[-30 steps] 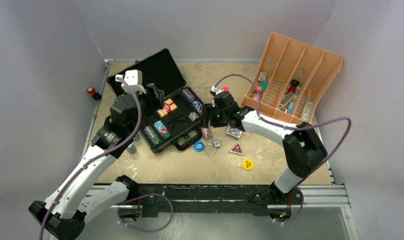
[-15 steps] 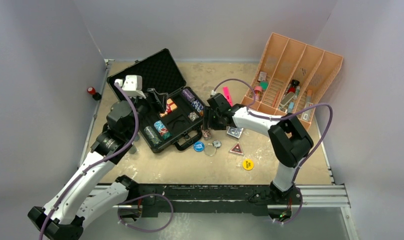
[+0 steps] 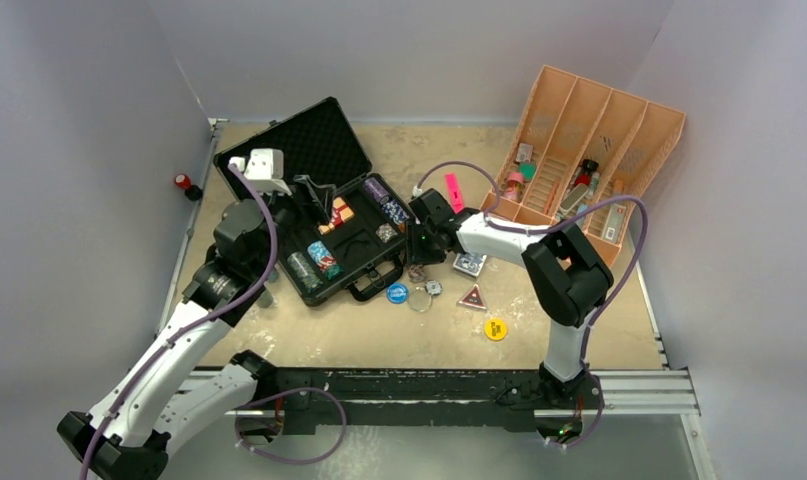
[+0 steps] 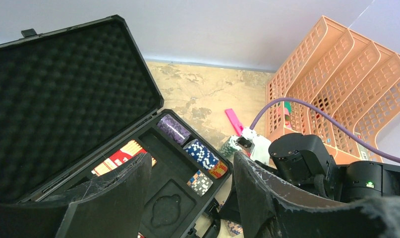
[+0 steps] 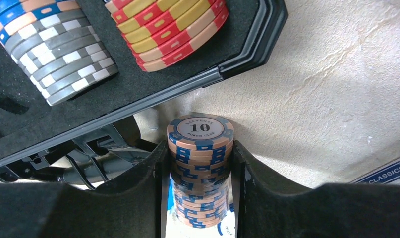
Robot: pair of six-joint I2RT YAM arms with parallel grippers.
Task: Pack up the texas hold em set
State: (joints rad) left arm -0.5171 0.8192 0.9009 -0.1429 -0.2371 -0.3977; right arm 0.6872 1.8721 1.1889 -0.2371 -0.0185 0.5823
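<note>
The slot behind the grey stack lies empty. So the chips go up over the case's rim with my right gripper next, then outward and down there for release.
The black case (image 3: 297, 152) lies open at the back left, with its foam lid up. Its tray holds purple chips (image 4: 173, 129), blue chips (image 4: 201, 153), a red card deck (image 4: 119, 156), and grey (image 5: 64, 49) and red-yellow (image 5: 170, 25) stacks. My right gripper (image 5: 200, 148) is shut on a pink-and-blue chip stack (image 5: 200, 136) marked 10. It holds the stack upright just outside the case's front right corner, seen in the top view (image 3: 416, 268). My left gripper (image 4: 193, 173) is open and empty above the case tray (image 3: 317, 200).
On the table in front of the case lie a blue disc (image 3: 397, 293), a metal ring (image 3: 426, 290), a red triangle (image 3: 471, 297), a yellow disc (image 3: 495, 328) and a blue card deck (image 3: 468, 264). A pink marker (image 3: 452, 190) and the orange divided tray (image 3: 589, 150) are at the back right.
My right arm has lowered its gripper. Its gripper stays by the case's corner with the chip stack. My left gripper has shifted slightly over the case.
</note>
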